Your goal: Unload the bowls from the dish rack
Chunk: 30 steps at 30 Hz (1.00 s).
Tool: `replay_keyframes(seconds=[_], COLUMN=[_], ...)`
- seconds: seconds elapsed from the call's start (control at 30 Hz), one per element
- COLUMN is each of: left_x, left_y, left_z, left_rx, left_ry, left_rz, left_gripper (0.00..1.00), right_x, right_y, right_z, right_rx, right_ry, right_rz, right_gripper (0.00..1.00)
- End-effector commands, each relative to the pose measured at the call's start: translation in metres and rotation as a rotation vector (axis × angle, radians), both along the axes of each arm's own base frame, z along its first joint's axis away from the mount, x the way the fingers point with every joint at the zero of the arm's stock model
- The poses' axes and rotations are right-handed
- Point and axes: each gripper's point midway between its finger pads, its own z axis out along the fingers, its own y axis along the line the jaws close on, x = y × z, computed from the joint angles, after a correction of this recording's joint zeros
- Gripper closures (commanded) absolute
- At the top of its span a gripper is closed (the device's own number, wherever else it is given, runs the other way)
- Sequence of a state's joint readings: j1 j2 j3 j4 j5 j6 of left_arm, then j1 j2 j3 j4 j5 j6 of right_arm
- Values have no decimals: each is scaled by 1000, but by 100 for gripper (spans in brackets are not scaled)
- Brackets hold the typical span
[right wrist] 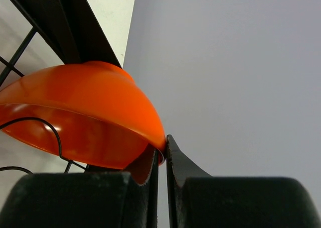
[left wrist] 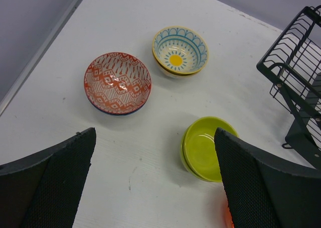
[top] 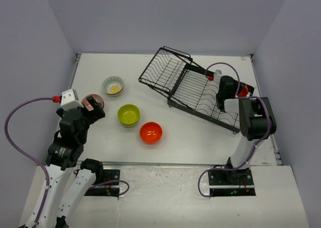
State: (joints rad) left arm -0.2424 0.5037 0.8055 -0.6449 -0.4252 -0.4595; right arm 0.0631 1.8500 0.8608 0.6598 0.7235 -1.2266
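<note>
The orange bowl I hold should go inside the empty second orange bowl point(top: 151, 132), to the gripper's left in the top view, so next my right gripper needs to lift, cross over, lower and release it there.
The black wire dish rack point(top: 186, 85) lies at the far right; its corner shows in the left wrist view point(left wrist: 300, 82). My right gripper point(top: 236, 91) is shut on the rim of an orange bowl point(right wrist: 75, 115) at the rack's right end point(right wrist: 70, 29); the pads point(right wrist: 173, 160) pinch the rim. On the table stand a red-patterned bowl point(left wrist: 117, 82), a floral bowl with a yellow centre point(left wrist: 180, 50), a lime green bowl point(left wrist: 205, 147) and a second orange bowl point(top: 151, 132). My left gripper point(left wrist: 155, 137) is open and empty, above the table near the red-patterned bowl point(top: 93, 102).
The table's left edge meets the grey wall point(left wrist: 35, 32). The right arm's body point(top: 255, 118) stands over the rack's near right corner. The floral point(top: 113, 85) and green point(top: 129, 114) bowls sit between the left arm and the rack.
</note>
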Motion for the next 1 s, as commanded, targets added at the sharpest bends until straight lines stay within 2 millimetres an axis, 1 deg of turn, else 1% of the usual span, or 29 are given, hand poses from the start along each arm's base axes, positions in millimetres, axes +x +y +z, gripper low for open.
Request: replay_keyframes(seconds=[0.0, 0.07, 0.1, 0.17, 0.2, 0.27, 0.3, 0.37, 0.43, 0.47, 0.57, 0.6, 0.67, 0.8, 0.87, 0.9, 0.93, 0.97], left_x=[4, 4, 4, 5, 5, 6, 5, 5, 6, 6, 6, 7, 7, 8, 8, 8, 8, 8], left_y=[-1, -1, -1, -1, -1, -1, -1, -1, -2, -1, -2, -2, -2, -2, -2, -2, -2, -2], left_z=[10, 11, 11, 10, 11, 10, 10, 10, 10, 10, 9, 8, 8, 7, 6, 7, 7, 7], left_rx=[10, 10, 11, 12, 11, 12, 12, 12, 12, 14, 15, 15, 17, 18, 19, 19, 19, 19], left_ry=[-43, -45, -46, -42, -45, -39, -40, -40, -40, -38, -32, -31, -28, -25, -22, -22, -22, -22], left_rz=[-13, -12, -12, -14, -14, -14, -14, -12, -14, -13, -14, -16, -16, -15, -15, -13, -15, -15], left_gripper=[0, 0, 0, 0, 0, 0, 0, 0, 0, 0, 0, 0, 0, 0, 0, 0, 0, 0], right_x=[-5, -7, -6, -7, -7, -9, -9, -12, -14, -17, -22, -22, -25, -24, -25, -27, -28, -28], right_y=[-6, -6, -7, -8, -10, -10, -11, -12, -14, -14, -15, -16, -16, -14, -14, -14, -14, -14], right_z=[-3, 0, 7, 10, 20, 24, 31, 33, 39, 38, 44, 51, 54, 56, 69, 82, 87, 85], right_rx=[56, 66, 67, 66, 62, 57, 56, 61, 67, 64, 31, 19, -8, 12, 35, 50, 85, 98], right_ry=[-30, -59, -104, -138, -200, -241, -285, -318, -372, -379, -425, -472, -492, -520, -570, -605, -640, -609], right_rz=[-40, -44, -50, -56, -69, -73, -81, -95, -110, -109, -109, -109, -104, -110, -122, -123, -126, -129], right_gripper=[100, 100, 100, 100, 100, 100, 100, 100, 100, 100, 100, 100, 100, 100, 100, 100, 100, 100])
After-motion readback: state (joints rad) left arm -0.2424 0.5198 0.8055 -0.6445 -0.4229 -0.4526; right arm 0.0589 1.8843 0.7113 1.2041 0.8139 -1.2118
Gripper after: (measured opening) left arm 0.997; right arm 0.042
